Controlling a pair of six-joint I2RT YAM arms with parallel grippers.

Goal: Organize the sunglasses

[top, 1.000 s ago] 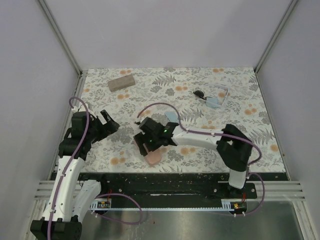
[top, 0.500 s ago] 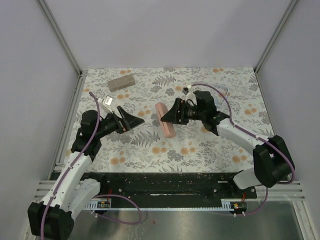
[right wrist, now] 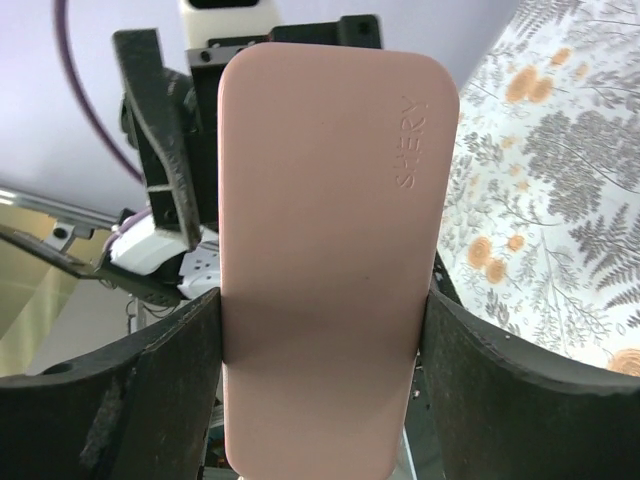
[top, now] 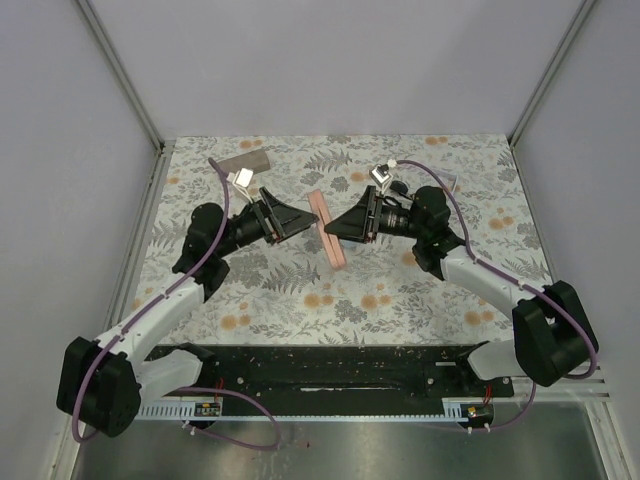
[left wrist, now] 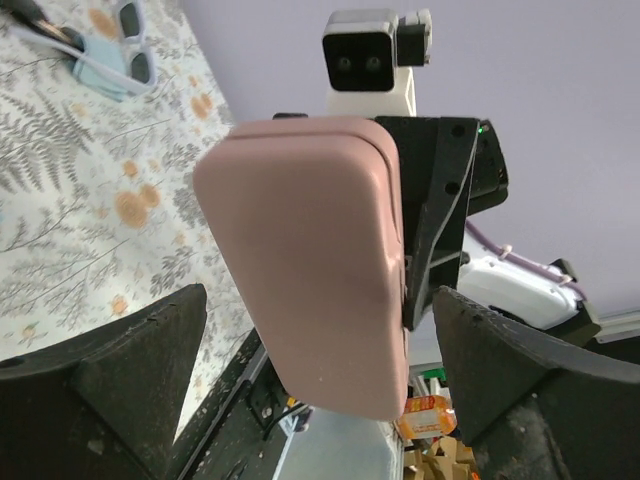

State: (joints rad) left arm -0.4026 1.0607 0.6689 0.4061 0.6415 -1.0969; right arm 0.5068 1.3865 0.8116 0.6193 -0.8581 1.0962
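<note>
Next, my right gripper moves down, tilting its fingers downward, and releases the hanging pink case on the clear flowered tabletop below it.
My right gripper (right wrist: 320,400) is shut on an oblong pink case (right wrist: 330,250) and holds it in the air over the middle of the table (top: 380,290). In the top view the pink case (top: 329,232) hangs between my right gripper (top: 345,228) and my left gripper (top: 296,222). The left gripper (left wrist: 320,400) is open, its fingers standing either side of the pink case (left wrist: 310,270) with gaps. The white-framed sunglasses (left wrist: 130,45) lie on a light blue cloth (left wrist: 100,72) at the back right. The black sunglasses (top: 399,186) lie behind my right wrist.
A tan case (top: 245,159) lies at the back left, partly behind my left wrist. Grey walls close in the table on three sides. The black base rail (top: 330,370) runs along the near edge.
My right gripper has carried the pink case from the near edge up to the middle of the table and turned it edge-on. My left arm has swung in and reached toward it.
</note>
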